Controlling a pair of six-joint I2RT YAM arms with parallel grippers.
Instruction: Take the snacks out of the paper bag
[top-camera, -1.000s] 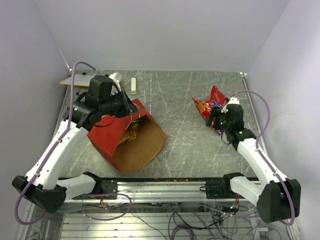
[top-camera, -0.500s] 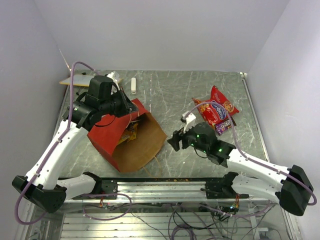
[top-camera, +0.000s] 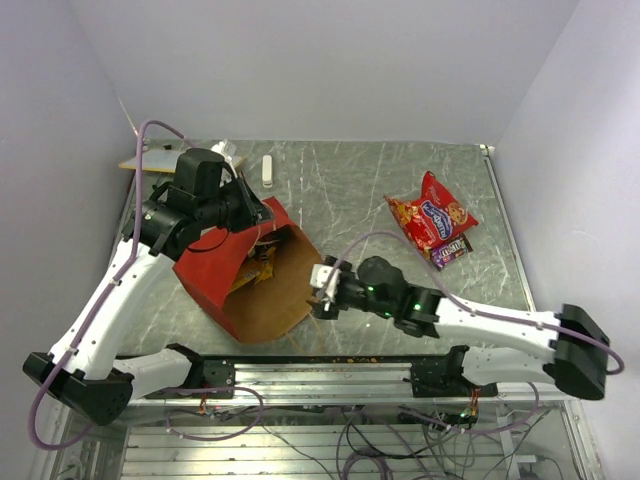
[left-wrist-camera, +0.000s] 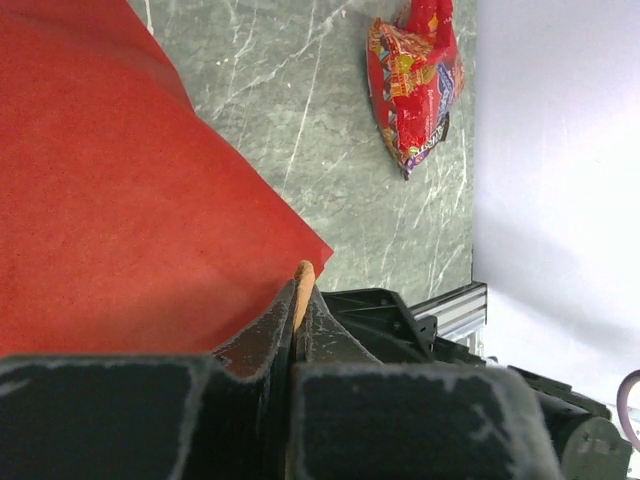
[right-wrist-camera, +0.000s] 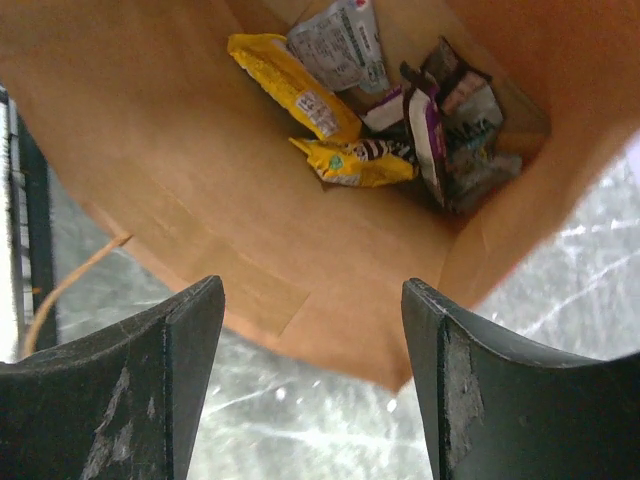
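Observation:
Next, my right gripper reaches into the bag and outward to the purple packet's edge, which sticks out toward the bag's opening.
The paper bag lies on its side, red outside, brown inside, mouth toward the front right. My left gripper is shut on its upper rim; in the left wrist view the gripper pinches the brown edge beside the red bag wall. My right gripper is open and empty at the bag's mouth. In the right wrist view the gripper faces the brown interior with yellow packets, a silver one and dark purple ones at the bottom. A red cookie bag and a purple packet lie at the right.
A white stick and a tan card lie at the back left. The metal rail runs along the front edge. A string handle trails from the bag's mouth. The red cookie bag also shows in the left wrist view.
My right arm has swung left from the red cookie bag to the paper bag's mouth, leaving the cookie bag and purple packet on the table. The left arm has barely moved.

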